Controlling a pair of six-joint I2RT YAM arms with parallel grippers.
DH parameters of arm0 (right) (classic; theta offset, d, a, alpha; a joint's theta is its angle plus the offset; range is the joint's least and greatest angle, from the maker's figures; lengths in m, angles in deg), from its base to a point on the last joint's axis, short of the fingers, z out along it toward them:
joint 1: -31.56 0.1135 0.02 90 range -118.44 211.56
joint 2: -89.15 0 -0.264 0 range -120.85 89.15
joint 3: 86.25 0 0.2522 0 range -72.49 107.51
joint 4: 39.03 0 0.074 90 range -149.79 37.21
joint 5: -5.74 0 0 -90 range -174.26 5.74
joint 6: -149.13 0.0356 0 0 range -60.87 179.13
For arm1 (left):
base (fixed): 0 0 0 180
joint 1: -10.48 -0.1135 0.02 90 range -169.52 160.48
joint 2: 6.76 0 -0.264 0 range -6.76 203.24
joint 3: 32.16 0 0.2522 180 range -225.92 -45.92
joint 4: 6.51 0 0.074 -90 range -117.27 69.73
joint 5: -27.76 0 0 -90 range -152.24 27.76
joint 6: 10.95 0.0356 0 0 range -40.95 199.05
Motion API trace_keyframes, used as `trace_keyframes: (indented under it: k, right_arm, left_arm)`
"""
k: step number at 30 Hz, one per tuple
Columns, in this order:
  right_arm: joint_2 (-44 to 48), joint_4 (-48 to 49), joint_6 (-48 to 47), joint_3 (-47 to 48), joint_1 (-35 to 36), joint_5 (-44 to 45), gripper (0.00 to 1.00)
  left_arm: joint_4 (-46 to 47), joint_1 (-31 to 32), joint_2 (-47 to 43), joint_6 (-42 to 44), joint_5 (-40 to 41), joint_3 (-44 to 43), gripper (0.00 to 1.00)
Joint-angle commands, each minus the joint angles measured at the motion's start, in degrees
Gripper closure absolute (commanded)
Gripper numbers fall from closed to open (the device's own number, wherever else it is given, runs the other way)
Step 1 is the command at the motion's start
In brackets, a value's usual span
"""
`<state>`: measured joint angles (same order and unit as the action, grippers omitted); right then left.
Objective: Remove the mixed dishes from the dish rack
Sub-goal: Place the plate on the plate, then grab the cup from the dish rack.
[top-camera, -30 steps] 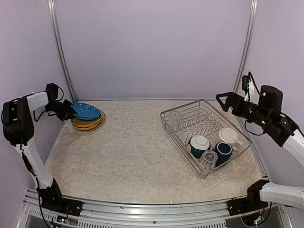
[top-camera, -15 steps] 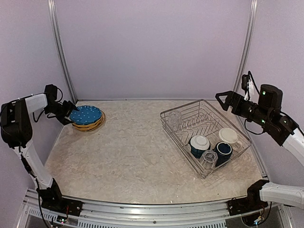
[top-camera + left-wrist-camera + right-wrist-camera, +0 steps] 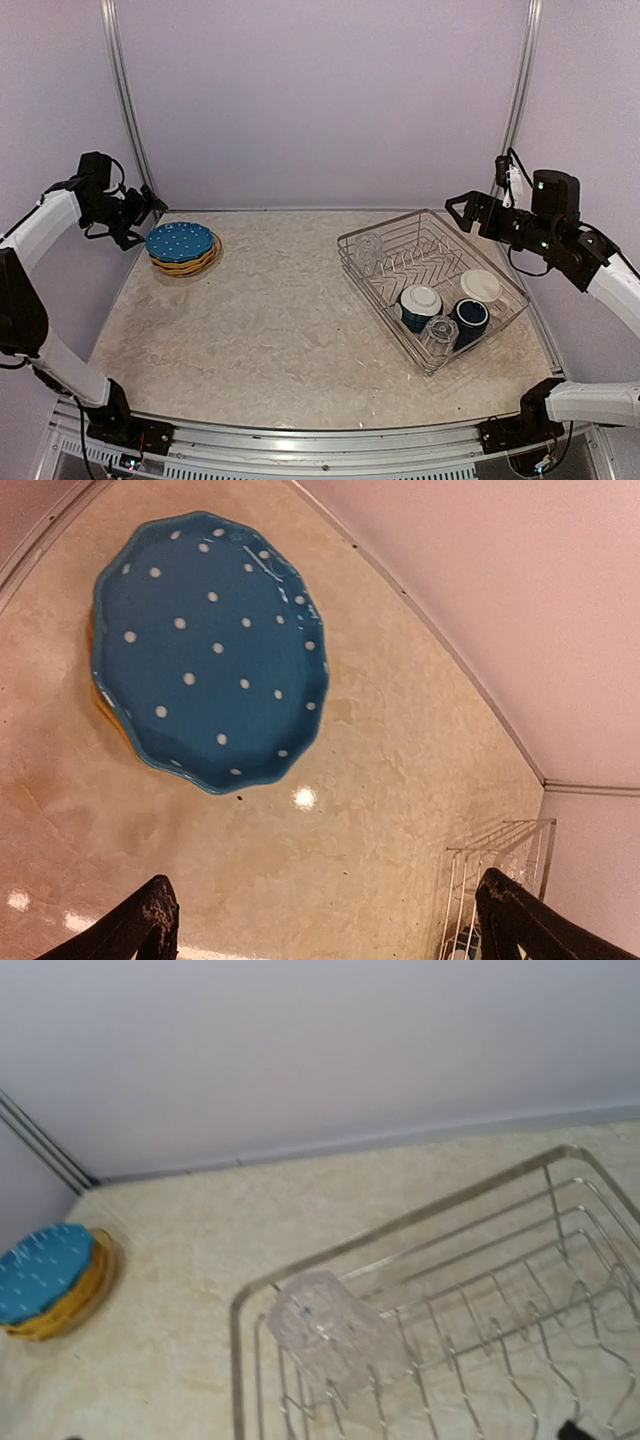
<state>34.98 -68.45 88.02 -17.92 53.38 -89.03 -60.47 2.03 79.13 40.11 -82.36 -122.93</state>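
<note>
My right gripper moves to the left in the top view and down around the clear glass [image 3: 368, 250] [image 3: 325, 1330] next, since it stands alone at the rack's far corner.
The blue white-dotted plate [image 3: 179, 240] [image 3: 205, 655] lies flat on the orange plates [image 3: 187, 264] at the far left. My left gripper [image 3: 145, 218] [image 3: 325, 920] hangs open just left of and above the stack, holding nothing. The dish rack [image 3: 384, 225] [image 3: 400, 1225] stands at the right. It holds a clear glass [image 3: 368, 250] [image 3: 325, 1330] at its far corner, a second glass [image 3: 438, 333], a teal bowl [image 3: 420, 303], a navy mug [image 3: 469, 318] and a cream mug [image 3: 482, 285]. My right gripper [image 3: 458, 212] hovers open above the rack's far right edge.
A metal frame post [image 3: 128, 120] and the wall stand close behind the left arm. Another post [image 3: 515, 110] rises behind the right arm. Bare tabletop [image 3: 270, 320] lies between the plate stack and the rack.
My left gripper has opened and let go of the blue plate, which now rests level on the stack. The gripper has then risen and drawn back leftward. The right arm has shifted slightly left.
</note>
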Motion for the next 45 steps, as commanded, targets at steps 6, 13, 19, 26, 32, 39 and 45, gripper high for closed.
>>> trace_keyframes:
  k: [6,13,19,26,32,39,45]
  right_arm:
    - [-9.14,-15.56,-8.18,8.5,-0.3,-1.14,0.0]
    - [-16.57,-22.08,-9.45,8.73,1.99,-3.67,0.0]
    - [-23.37,-16.52,-8.23,9.66,5.08,-2.22,0.0]
    - [-37.29,-12.99,-9.72,19.75,7.92,0.49,0.0]
    - [-48.92,-14.36,-11.34,31.14,10.29,7.46,0.01]
    - [-56.66,-15.12,-11.93,38.13,11.44,8.75,0.08]
    - [-60.53,-15.06,-11.92,40.87,13.07,8.82,0.08]
  left_arm:
    - [9.93,23.13,-9.9,4.72,1.26,-0.23,0.01]
    - [13.04,31.51,-8.71,11.76,-3.14,0.34,0.01]
    - [11.67,32.99,-9.2,15.54,-5.42,1.97,0.01]
    - [8.29,33.49,-7.81,17.16,-8.78,-0.42,0.01]
    - [7.24,33.5,-7.89,17.8,-7.96,-0.79,0.01]
    - [7.79,33.42,-8.59,17.73,-8.03,-0.23,0.01]
    - [7.83,33.37,-8.27,17.3,-8.53,-0.27,0.01]
